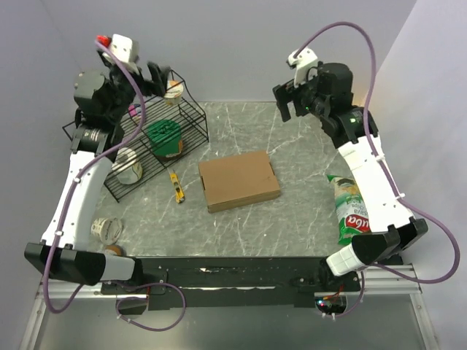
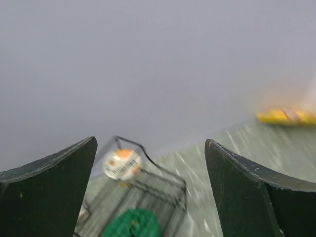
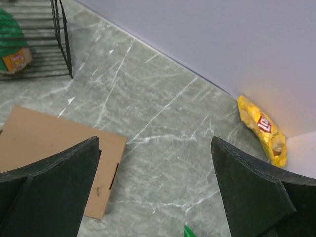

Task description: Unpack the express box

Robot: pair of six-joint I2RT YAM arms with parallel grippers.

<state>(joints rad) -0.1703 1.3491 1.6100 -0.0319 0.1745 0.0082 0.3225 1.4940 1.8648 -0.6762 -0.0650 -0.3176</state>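
The yellow utility knife lies between rack and box [image 1: 238,181], so my left gripper will next come back from over the rack, tilt downward and lower onto the knife's body.
The express box [image 1: 238,181] is a flat plain brown carton lying closed in the middle of the grey marble table. Its right end shows in the right wrist view [image 3: 49,148], low on the left. My left gripper [image 1: 162,79] is raised high over the back of the wire rack, open and empty. In the left wrist view [image 2: 150,143] the jaws stand wide apart and the picture is blurred. My right gripper [image 1: 290,109] hangs open and empty above the back right of the table, behind and right of the box. Its jaws are wide apart in the right wrist view [image 3: 155,140].
A black wire rack [image 1: 191,109] at back left holds a green-lidded jar [image 1: 163,138], a white cup [image 1: 174,90] and a tape roll [image 1: 128,164]. A yellow utility knife [image 1: 176,186] lies left of the box. A green snack bag [image 1: 350,208] lies right. A yellow chip bag [image 3: 260,129] lies by the wall.
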